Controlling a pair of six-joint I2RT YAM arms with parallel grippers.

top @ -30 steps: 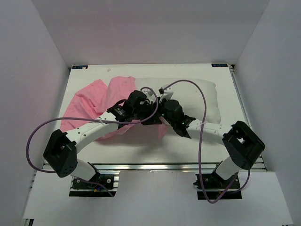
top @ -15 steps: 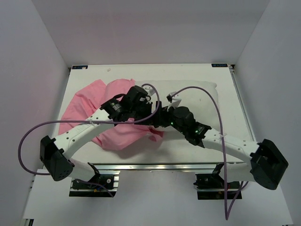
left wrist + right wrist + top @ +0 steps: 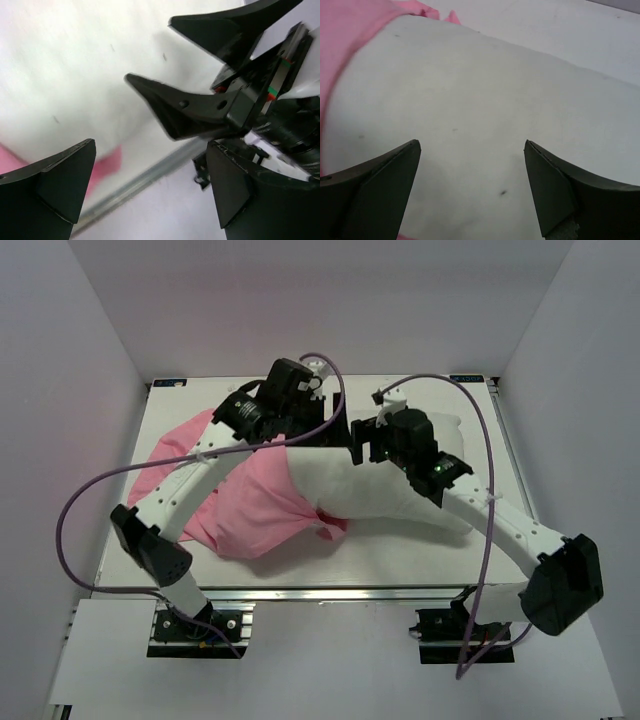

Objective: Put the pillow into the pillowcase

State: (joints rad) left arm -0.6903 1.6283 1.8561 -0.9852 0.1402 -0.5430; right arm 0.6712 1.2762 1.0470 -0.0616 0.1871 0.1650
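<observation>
The pillow is mostly bare, so next my left gripper will move outward, away from the right gripper, and down onto the far part of the pillowcase's edge.
The white pillow (image 3: 400,490) lies across the table's middle and right. Its left end is covered by the pink pillowcase (image 3: 255,510), which spreads to the left. Both grippers hover above the pillow's far left part, close to each other. My left gripper (image 3: 318,428) is open and empty; its view looks down at the pillow (image 3: 75,65), a pink scrap of pillowcase (image 3: 105,165) and the right gripper's fingers (image 3: 195,107). My right gripper (image 3: 358,443) is open too, with only the pillow (image 3: 485,110) showing between its fingers (image 3: 380,180) and the pillowcase's edge (image 3: 350,35) at the upper left.
White walls enclose the table on three sides. A metal rail (image 3: 330,592) runs along the near edge, with both arm bases there. Purple cables (image 3: 80,510) loop out from each arm over the table's sides.
Both grippers have opened and let go of the pillowcase. Both arms lifted and swung toward the far side. The pink fabric now lies over the pillow's left end.
</observation>
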